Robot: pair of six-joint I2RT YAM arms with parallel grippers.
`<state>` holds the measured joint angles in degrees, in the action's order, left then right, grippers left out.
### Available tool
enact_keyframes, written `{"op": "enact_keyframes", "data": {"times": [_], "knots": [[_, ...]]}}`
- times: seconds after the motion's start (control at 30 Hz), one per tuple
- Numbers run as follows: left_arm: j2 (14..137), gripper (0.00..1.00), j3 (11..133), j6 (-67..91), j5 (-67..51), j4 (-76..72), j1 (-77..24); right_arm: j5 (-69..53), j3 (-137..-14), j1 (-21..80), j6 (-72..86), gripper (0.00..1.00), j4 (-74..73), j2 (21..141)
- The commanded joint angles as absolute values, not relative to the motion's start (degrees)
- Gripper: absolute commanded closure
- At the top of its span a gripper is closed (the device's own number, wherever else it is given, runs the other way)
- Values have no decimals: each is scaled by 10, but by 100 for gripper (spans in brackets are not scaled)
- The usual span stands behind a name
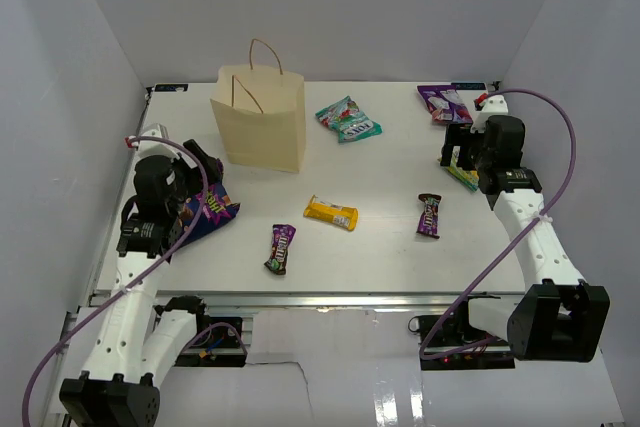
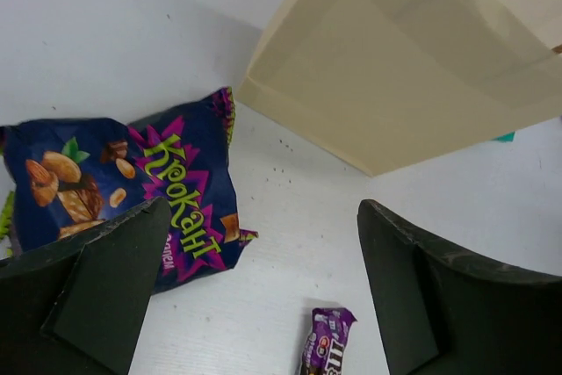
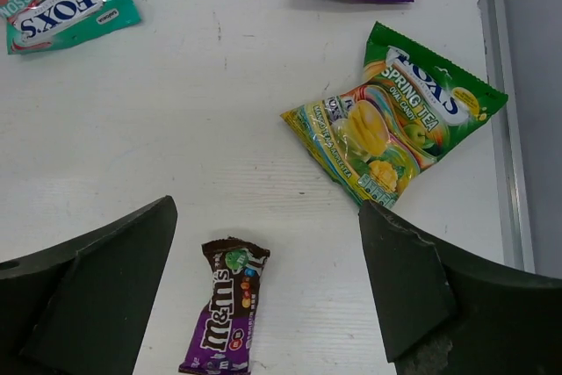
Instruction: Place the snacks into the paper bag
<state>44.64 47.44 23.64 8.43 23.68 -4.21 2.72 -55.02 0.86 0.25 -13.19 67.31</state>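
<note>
The left gripper moves back and to the right in the top view next, lowering onto the front purple candy bar, since it lies below on that side.
The tan paper bag (image 1: 260,122) stands upright at the back left, also in the left wrist view (image 2: 413,68). My left gripper (image 2: 259,243) is open and empty above the dark blue chip bag (image 2: 123,186), which shows from above (image 1: 212,212). A purple candy bar (image 1: 281,247) lies in front (image 2: 327,340). My right gripper (image 3: 268,243) is open and empty over the table between a second purple candy bar (image 3: 226,313) and the green-yellow packet (image 3: 395,125). A yellow bar (image 1: 331,213), teal pouch (image 1: 348,119) and purple-white packet (image 1: 443,102) lie flat.
White walls enclose the table on three sides. The table's right edge rail (image 3: 500,111) runs just beyond the green-yellow packet. The teal pouch also shows at the top left of the right wrist view (image 3: 61,6).
</note>
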Motion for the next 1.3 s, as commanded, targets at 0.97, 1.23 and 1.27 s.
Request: {"op": "enact_keyframes", "data": {"times": [0.97,1.23,1.27], "knots": [[818,16,482,548,189,481,-460,-410,-664,186,-304,10,-325,876],[888,58,507,486,188,418,-468,-410,-643,185,-305,9,-325,862],[883,67,508,483,185,416,-468,-411,-642,185,-307,9,-325,860]]}}
